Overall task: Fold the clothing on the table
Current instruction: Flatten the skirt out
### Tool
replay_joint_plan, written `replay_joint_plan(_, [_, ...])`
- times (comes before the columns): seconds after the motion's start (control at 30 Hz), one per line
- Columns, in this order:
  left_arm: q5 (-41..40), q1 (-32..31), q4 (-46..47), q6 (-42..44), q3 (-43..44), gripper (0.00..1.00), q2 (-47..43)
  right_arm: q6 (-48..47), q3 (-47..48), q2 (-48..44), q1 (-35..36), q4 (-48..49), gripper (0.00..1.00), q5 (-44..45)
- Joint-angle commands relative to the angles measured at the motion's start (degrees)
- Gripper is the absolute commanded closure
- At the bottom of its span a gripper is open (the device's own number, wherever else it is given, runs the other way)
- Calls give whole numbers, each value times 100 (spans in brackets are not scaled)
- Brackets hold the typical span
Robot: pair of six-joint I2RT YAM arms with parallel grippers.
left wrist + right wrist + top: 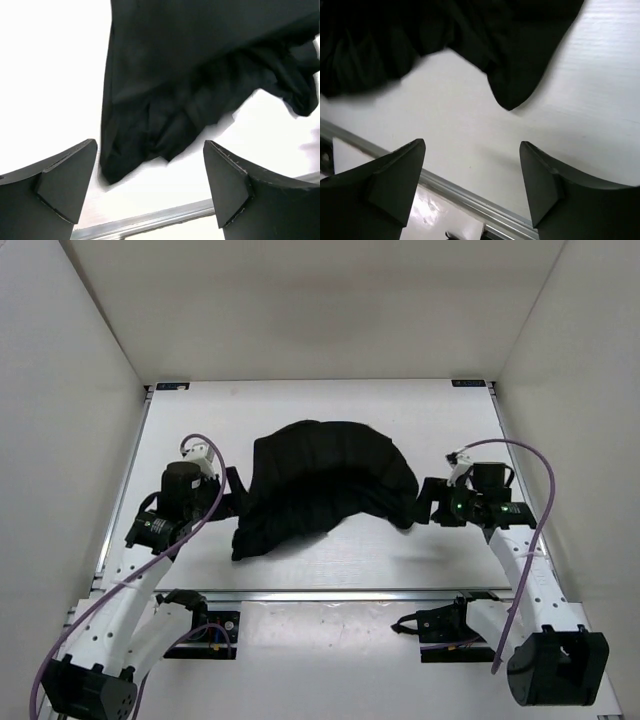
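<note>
The robot needs to bring its open left gripper outward and down along the heap's edge onto the heap's far corner on the gripper's side [260, 441], because that corner lies beyond the gripper's fingers.
The black clothing [320, 485] lies bunched in a curved heap on the middle of the white table [330, 410]. My left gripper [236, 502] is at the heap's left edge and my right gripper [422, 504] at its right edge. In the left wrist view the left gripper [150, 145] stands open, and the clothing's [200, 65] lower corner lies on the table just beyond its fingertips, apart from them. In the right wrist view the right gripper [472, 144] is open over bare table. A pointed corner of the clothing [512, 90] lies a short way ahead of it, untouched.
A silver metal rail [330, 595] runs along the table's near edge, also seen as a rail [150, 217] under the left fingers and a rail [460, 192] under the right ones. White walls enclose the table on three sides. Purple cables loop off both arms.
</note>
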Motion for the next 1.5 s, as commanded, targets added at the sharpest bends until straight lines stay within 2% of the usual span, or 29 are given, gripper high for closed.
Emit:
replay_joint_plan(0.0, [-140,2,55,-6,611,2,-27,150,660,-215,-581,372,26,-277])
replay_joint_plan(0.2, [-282,441,977,241,1024,1,729,265,1303,908,-565,1320,24,-233])
replay_joint_plan(0.27, [-308,502,1320,347,1129,2,1134,282,1558,1418,-486,1628,23,-207])
replay_joint_plan(0.33, [-318,520,1470,400,1305,1,1957,72,2117,2163,-293,1699,23,-163])
replay_joint_plan(0.57, [86,660,1953,471,2297,1,4025,-333,4131,4484,-248,1375,22,-286])
replay_joint_plan(0.67, [577,827,2225,330,2588,1,4790,-394,4816,5424,-336,1200,22,-663])
replay_joint_plan(0.8, [886,819,2455,232,2965,1,5608,-632,5793,6524,-205,602,22,-340])
replay_joint_plan(0.97, [1158,845,2332,189,3687,1,6504,-518,6409,7264,-46,286,29,-691])
replay_joint_plan(1.23, [957,714,2165,118,4381,1,7269,-271,6858,7739,-55,504,27,-787])
replay_joint_plan(1.3, [878,679,2103,171,4461,7,7419,-193,7016,7818,-46,513,27,-822])
replay_joint_plan(1.37, [878,652,2025,180,4566,22,7533,-166,7113,7862,-55,513,28,-884])
replay_joint_plan(1.4, [939,669,1972,215,4645,34,7647,-166,7165,7880,-29,504,28,-884])
replay_joint_plan(1.43, [939,661,1937,198,4689,41,7735,-131,7157,7924,23,504,28,-831])
replay_joint_plan(1.47, [1018,678,1893,171,4750,44,7779,-166,7201,7880,7,504,28,-874])
